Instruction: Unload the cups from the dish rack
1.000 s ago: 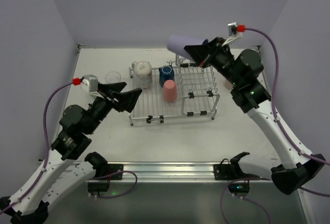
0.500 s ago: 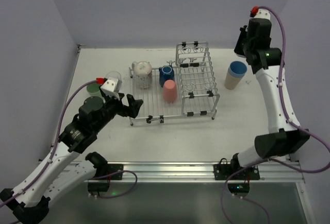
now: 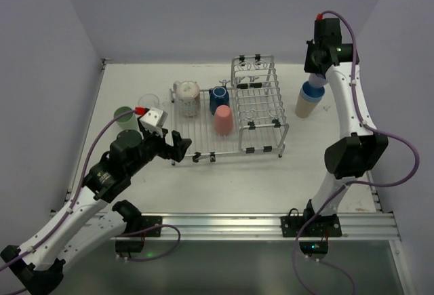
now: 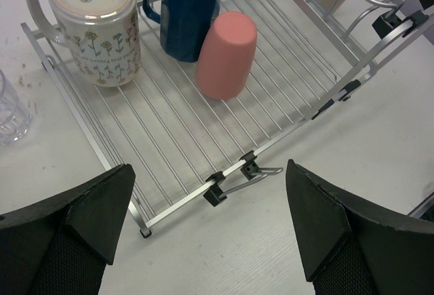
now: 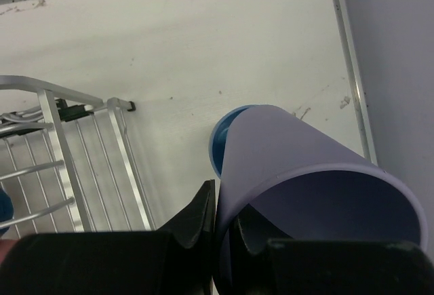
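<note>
Next, my right gripper moves down, lowers the lavender cup [image 5: 305, 152] into the light blue cup's opening [image 5: 220, 147] and releases it, as that opening faces up beneath the lavender cup's base.
My right gripper [image 5: 227, 203] is shut on the rim of the lavender cup [image 5: 305, 152], one finger inside and one outside. It holds the cup at the mouth of a light blue cup [image 5: 220, 142] nested in a tan cup [image 3: 303, 108], right of the dish rack [image 3: 203, 142]. On the rack's flat half are a speckled cream mug [image 4: 95, 24], a dark blue mug [image 4: 186, 10] and an upside-down pink cup [image 4: 227, 54]. My left gripper [image 4: 209, 167] is open and empty above the rack's front left edge [image 4: 169, 139]; it also shows in the top view [image 3: 178, 144].
A clear glass [image 3: 148, 102] and a pale green cup [image 3: 124, 117] stand on the table left of the rack. The rack's taller basket half [image 3: 261, 102] holds no cups that I can see. Walls close the table at the back and both sides.
My right arm swung the lavender cup from above the rack's back to over the tan and blue stack on the right. My left gripper moved closer to the rack's front.
</note>
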